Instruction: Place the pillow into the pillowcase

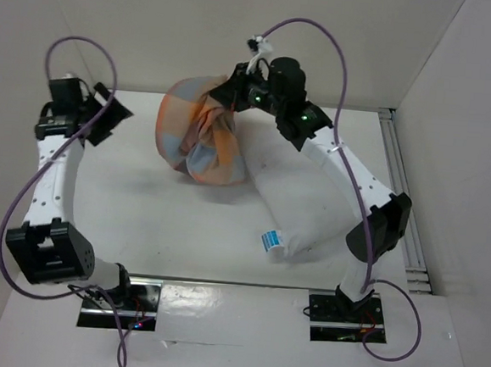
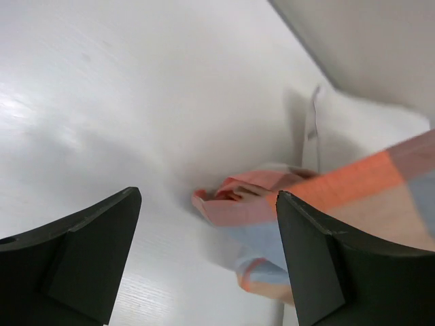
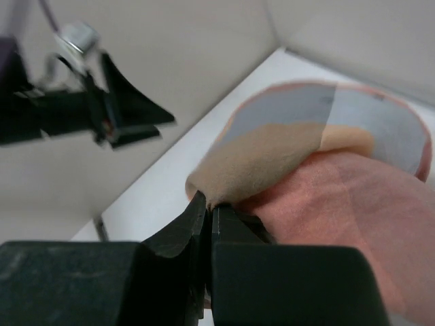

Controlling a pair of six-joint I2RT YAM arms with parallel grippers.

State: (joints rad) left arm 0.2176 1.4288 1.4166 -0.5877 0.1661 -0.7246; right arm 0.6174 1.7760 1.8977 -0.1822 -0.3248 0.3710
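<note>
My left gripper needs to go down and to the right in the top view next and close on the pillowcase's edge facing it, because that edge is loose and unheld.
The checked pillowcase [image 1: 200, 133] is hanging from my right gripper over the table, left of the white pillow [image 1: 299, 206], which lies diagonally on the table with its blue-and-white label [image 1: 271, 239] at the near end. My right gripper [image 1: 234, 93] is shut on a fold of the pillowcase [image 3: 326, 176] at its far top edge; its jaws [image 3: 211, 207] pinch the cloth. My left gripper [image 1: 118, 121] is open and empty, off to the left of the pillowcase. In the left wrist view the gripper [image 2: 207, 251] faces the pillowcase's lower edge [image 2: 265, 204] and the pillow [image 2: 360, 129] behind it.
The white table [image 1: 125, 199] is boxed in by a back wall [image 1: 198, 27] and side walls. A metal rail [image 1: 402, 187] runs along the right edge. The left gripper also shows in the right wrist view [image 3: 129, 112].
</note>
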